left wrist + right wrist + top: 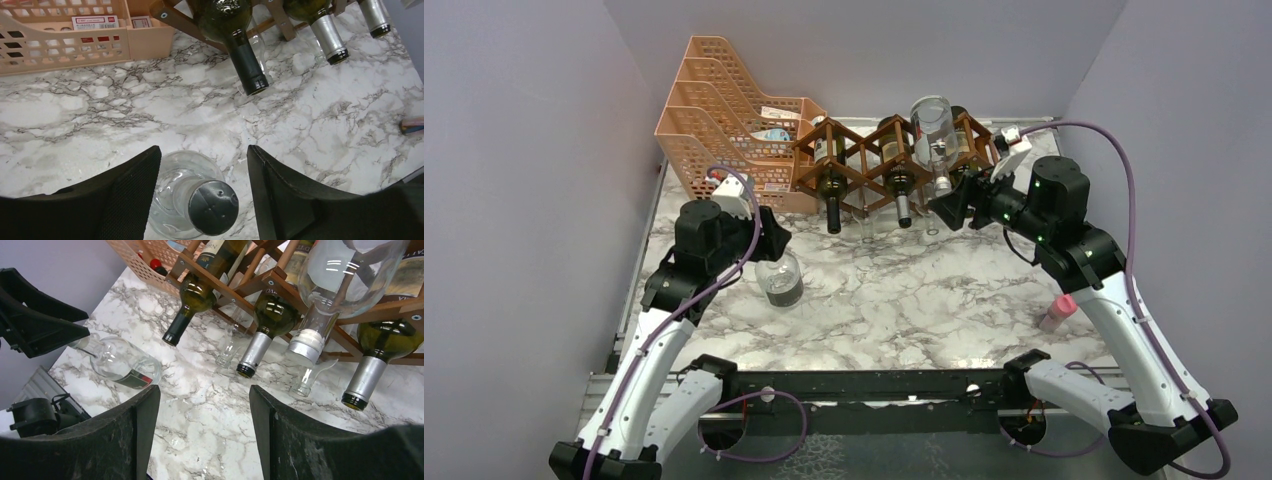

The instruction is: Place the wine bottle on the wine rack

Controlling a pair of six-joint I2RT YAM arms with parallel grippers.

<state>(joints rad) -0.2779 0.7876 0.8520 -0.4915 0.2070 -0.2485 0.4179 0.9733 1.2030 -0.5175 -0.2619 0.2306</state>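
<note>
The wine bottle is standing on top of the table, outside the rack [240, 295]. So I will next move my right gripper to the left in the top view and close on the wine bottle's neck [85, 343].
A clear wine bottle [781, 280] with a grey cap [212, 207] stands upright on the marble table, left of centre. My left gripper [202, 155] hangs over it, open, one finger on either side of the neck with a gap on each side. The reddish-brown wine rack [894, 160] stands at the back and holds several dark bottles [192, 300]. A second clear bottle [345, 275] lies neck-down in its upper right slot. My right gripper [204, 395] is open and empty just in front of the rack [240, 295], below that bottle.
A peach perforated file tray [724, 110] stands left of the rack, against the back wall. A small pink object [1057, 312] lies on the table by the right arm. Bottle necks stick out from the rack over the table.
</note>
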